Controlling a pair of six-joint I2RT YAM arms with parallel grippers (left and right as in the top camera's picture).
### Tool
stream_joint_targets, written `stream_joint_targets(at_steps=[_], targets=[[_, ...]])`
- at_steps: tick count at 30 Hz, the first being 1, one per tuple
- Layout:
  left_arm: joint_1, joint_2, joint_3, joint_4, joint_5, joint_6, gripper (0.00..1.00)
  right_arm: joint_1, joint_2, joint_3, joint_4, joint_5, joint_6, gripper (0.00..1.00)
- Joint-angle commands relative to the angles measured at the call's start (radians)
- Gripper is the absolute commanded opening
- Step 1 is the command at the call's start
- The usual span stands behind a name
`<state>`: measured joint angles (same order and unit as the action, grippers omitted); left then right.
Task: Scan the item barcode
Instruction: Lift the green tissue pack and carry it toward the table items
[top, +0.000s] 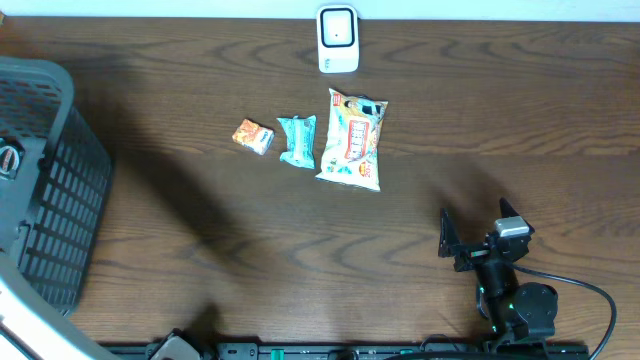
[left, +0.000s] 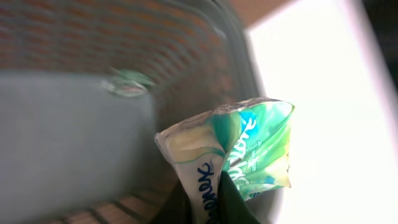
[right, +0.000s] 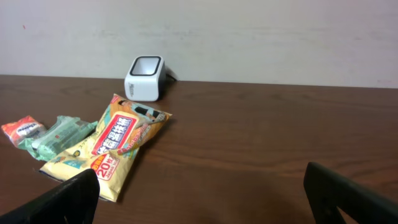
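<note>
I will swing my left gripper to bare tabletop (top: 259, 163) beside the orange packet, below the gripper and to its right in the overhead view, then lower and release the pack.
In the left wrist view my left gripper (left: 210, 194) is shut on a green and white tissue pack (left: 249, 149) with blue lettering. The pack stands up between the dark fingers (left: 239, 202), in front of the grey basket wall (left: 62, 137). Only part of that arm shows in the overhead view. The white barcode scanner (top: 338, 40) stands at the table's far edge, also visible from the right wrist as the scanner (right: 145, 77). My right gripper (top: 478, 232) rests near the front right, open and holding nothing (right: 205, 199).
A dark grey slatted basket (top: 50, 180) fills the left side. On the table below the scanner lie an orange packet (top: 253, 136), a teal packet (top: 297, 140) and a large yellow snack bag (top: 352, 140).
</note>
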<state>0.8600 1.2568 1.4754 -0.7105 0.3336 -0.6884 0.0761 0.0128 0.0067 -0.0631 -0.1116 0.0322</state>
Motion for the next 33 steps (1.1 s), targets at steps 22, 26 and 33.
stream_joint_targets(at_steps=[22,26,33], targets=[[-0.802,0.090,0.001,-0.082,0.063,0.154,0.08,0.004,-0.004,0.000,-0.004,0.001,-0.014,0.99],[-0.909,0.167,0.001,-0.109,0.011,0.165,0.08,0.004,-0.004,0.000,-0.004,0.001,-0.014,0.99],[-1.011,0.352,0.001,-0.120,-0.039,0.294,0.08,0.004,-0.004,0.000,-0.004,0.001,-0.014,0.99]])
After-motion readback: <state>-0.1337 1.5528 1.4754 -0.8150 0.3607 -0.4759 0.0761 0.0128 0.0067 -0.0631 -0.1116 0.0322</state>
